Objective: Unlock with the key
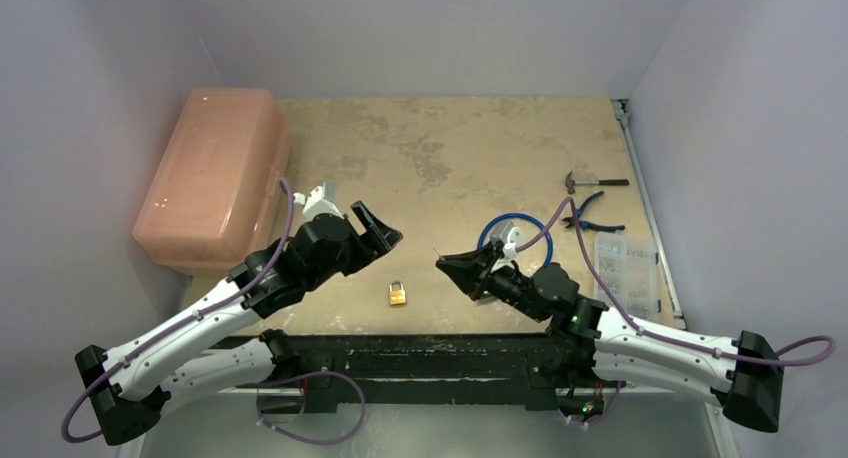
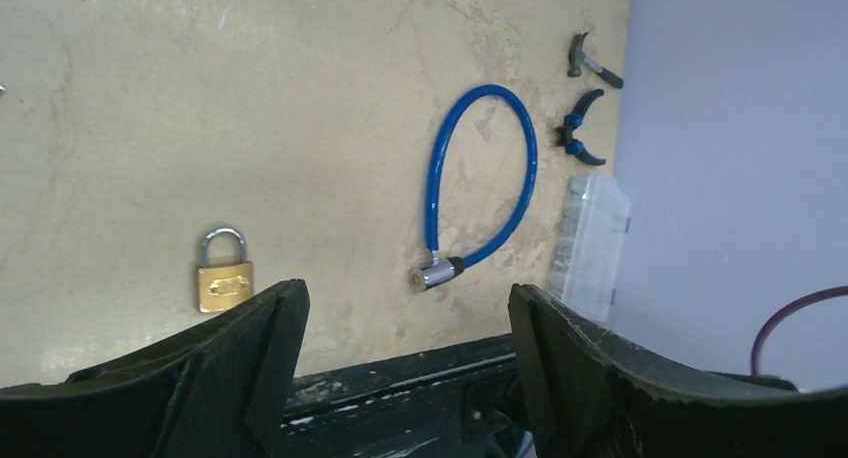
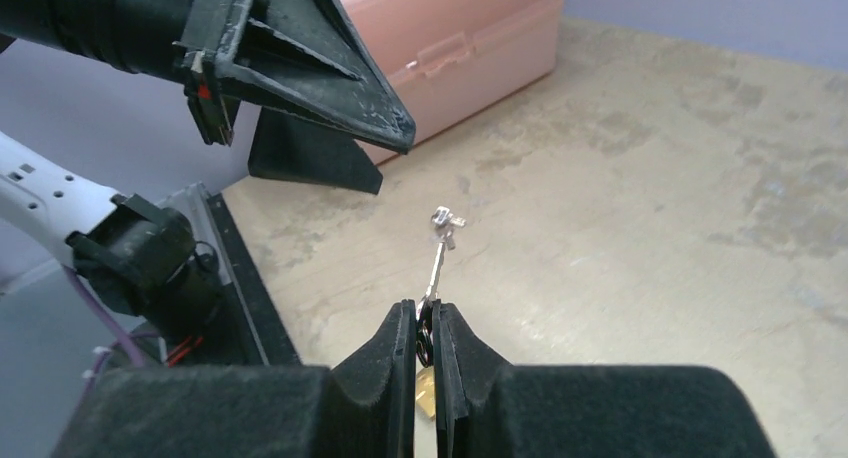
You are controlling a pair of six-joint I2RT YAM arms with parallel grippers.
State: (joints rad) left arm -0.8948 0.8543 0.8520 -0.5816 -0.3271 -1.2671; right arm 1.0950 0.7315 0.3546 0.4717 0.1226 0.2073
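Observation:
I need to move my left gripper's open fingers back and down to the padlock next, and turn them downward so they are on both sides of its brass body (image 1: pixel 397 298) (image 2: pixel 225 287). The padlock is lying flat below and nearer the base.
A small brass padlock (image 1: pixel 398 294) lies flat on the table between the two arms; it also shows in the left wrist view (image 2: pixel 224 278). My right gripper (image 1: pixel 447 263) (image 3: pixel 425 313) is shut on the bow and ring of a silver key (image 3: pixel 438 253). The key's blade points forward toward the left arm, above the table. My left gripper (image 1: pixel 386 235) (image 2: pixel 405 300) is open and empty. It hangs in the air up and left of the padlock. A blue cable lock (image 1: pixel 505 226) (image 2: pixel 484 173) lies behind the right gripper.
A pink plastic box (image 1: pixel 210 173) (image 3: pixel 470 33) stands at the far left. A hammer (image 1: pixel 590 182), pliers (image 1: pixel 592 216) and a clear parts box (image 1: pixel 625 268) lie along the right edge. A black rail (image 1: pixel 400 350) runs along the near edge.

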